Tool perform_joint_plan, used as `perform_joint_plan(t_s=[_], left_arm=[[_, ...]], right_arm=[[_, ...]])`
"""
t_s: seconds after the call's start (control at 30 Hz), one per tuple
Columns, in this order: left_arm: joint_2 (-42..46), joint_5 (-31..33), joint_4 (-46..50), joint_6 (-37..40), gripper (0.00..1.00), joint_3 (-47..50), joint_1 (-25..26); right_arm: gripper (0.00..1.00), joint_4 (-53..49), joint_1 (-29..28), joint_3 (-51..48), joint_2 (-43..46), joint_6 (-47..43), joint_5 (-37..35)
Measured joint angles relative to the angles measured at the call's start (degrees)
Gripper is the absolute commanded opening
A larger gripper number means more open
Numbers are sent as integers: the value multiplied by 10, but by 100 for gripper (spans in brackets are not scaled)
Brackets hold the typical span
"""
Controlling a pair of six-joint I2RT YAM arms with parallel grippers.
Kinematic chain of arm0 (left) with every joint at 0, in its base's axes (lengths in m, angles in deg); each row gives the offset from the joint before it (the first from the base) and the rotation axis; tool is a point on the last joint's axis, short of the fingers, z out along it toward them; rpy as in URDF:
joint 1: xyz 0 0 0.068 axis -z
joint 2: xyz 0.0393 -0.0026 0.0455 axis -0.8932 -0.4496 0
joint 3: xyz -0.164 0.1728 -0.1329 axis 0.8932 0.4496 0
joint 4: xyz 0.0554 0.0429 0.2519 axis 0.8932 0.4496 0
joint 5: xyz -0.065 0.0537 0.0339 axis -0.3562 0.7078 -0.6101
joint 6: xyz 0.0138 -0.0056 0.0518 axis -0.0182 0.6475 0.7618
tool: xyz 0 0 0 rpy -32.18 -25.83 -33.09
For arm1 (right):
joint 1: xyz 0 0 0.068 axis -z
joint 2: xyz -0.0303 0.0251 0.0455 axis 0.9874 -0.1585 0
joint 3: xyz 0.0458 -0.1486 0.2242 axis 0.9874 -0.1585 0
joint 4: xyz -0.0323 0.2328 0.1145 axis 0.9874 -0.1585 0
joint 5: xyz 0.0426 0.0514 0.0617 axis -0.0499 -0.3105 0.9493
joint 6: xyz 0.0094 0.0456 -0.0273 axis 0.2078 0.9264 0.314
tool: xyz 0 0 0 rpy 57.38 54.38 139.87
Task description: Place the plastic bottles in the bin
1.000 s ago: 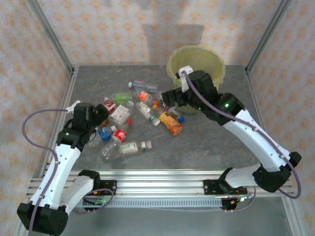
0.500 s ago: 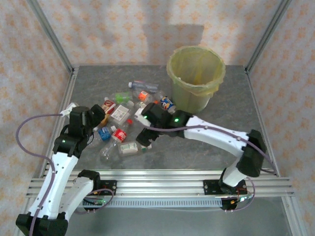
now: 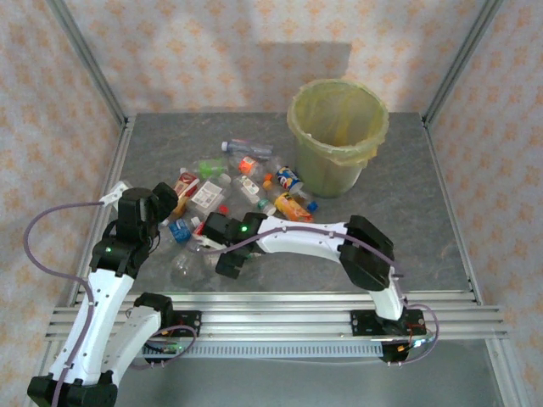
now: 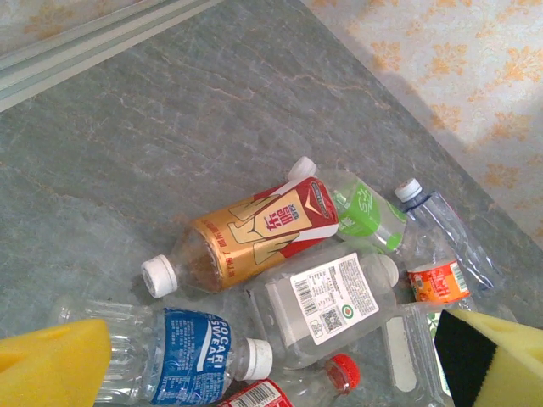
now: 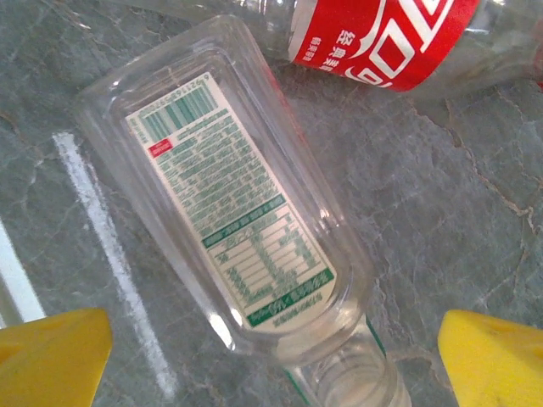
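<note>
I will move my right gripper down past the neck of the flat clear bottle, and then I will close its fingers across the green-printed label [image 5: 229, 195].
Several crushed plastic bottles [image 3: 242, 182] lie scattered left of the bin [image 3: 337, 161], a round tub lined with a yellow-green bag. My left gripper [image 3: 164, 203] hangs open over the pile's left side. Between and beyond its yellow pads [image 4: 51, 365] lie a blue-labelled bottle [image 4: 178, 356], a gold and red one [image 4: 254, 233] and a flat clear one with a white label [image 4: 335, 301]. My right gripper [image 3: 219, 250] is open low over the near bottles. A flat clear bottle with a green-printed label [image 5: 229, 195] lies between its pads [image 5: 496, 360], untouched.
A red-labelled bottle [image 5: 382, 42] lies just beyond the flat clear one. An orange bottle [image 3: 293, 206] and a blue-labelled one [image 3: 287, 178] rest near the bin's foot. The right arm stretches across the table's near middle. Metal frame posts [image 3: 89, 64] stand at the corners.
The right arm has swung from the bin down and left to the near bottles. The left gripper has shifted slightly nearer. Both stayed open.
</note>
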Motion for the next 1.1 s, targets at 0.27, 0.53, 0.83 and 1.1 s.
perform_joint_plan(t_s=[0.27, 0.53, 0.83, 1.1], left_arm=[[0, 2, 0, 0, 100, 0, 0], [0, 2, 0, 0, 100, 0, 0], [-3, 2, 0, 0, 100, 0, 0], [-8, 2, 0, 0, 100, 0, 0]], right_arm=[[100, -2, 1, 40, -50, -26, -5], [97, -3, 1, 59, -89, -43, -11], [86, -5, 10, 66, -116, -50, -7], [68, -10, 12, 67, -118, -47, 5]])
